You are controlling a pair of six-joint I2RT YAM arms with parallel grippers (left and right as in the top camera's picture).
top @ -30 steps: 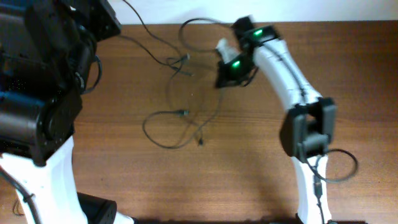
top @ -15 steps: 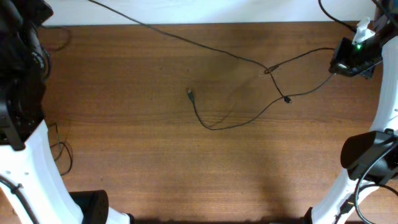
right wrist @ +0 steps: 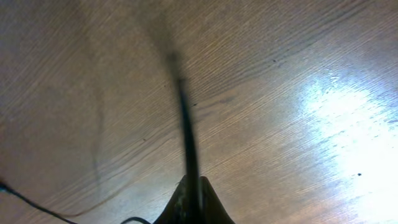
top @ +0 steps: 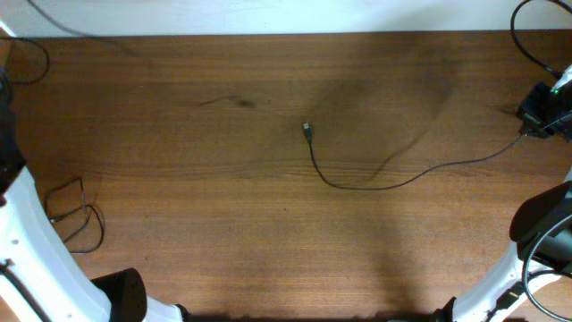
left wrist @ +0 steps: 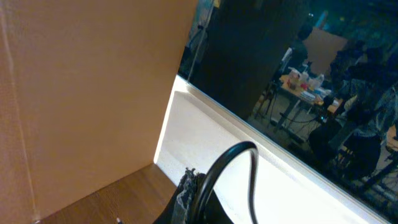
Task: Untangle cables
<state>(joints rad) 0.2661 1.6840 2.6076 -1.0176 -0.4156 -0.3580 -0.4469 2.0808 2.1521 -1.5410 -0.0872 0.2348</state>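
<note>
The black cable goes down to the bare tabletop beside the thin cable loops next, where my left gripper tilts its fingers downward and releases it.
One thin black cable (top: 357,185) lies on the brown table (top: 223,233). Its plug (top: 307,131) rests near the middle, and the cord curves down and runs right to my right gripper (top: 543,112) at the table's right edge. In the right wrist view that gripper (right wrist: 189,190) is shut on the cable (right wrist: 185,118), which stretches away blurred over the wood. My left gripper (left wrist: 189,190) is shut on another black cable (left wrist: 239,152) that arcs upward in front of a white wall. In the overhead view the left gripper is out of frame; a blurred thin cable (top: 80,34) crosses the top left corner.
The left arm (top: 22,224) fills the left edge, with thin cord loops (top: 76,215) beside its base. The right arm (top: 541,233) stands at the lower right. A cardboard panel (left wrist: 81,93) and a dark window (left wrist: 280,56) face the left wrist camera.
Both arms have swung apart, the left off to the upper left, the right to the far right edge. The crossed cables have separated; one now lies stretched across the table.
</note>
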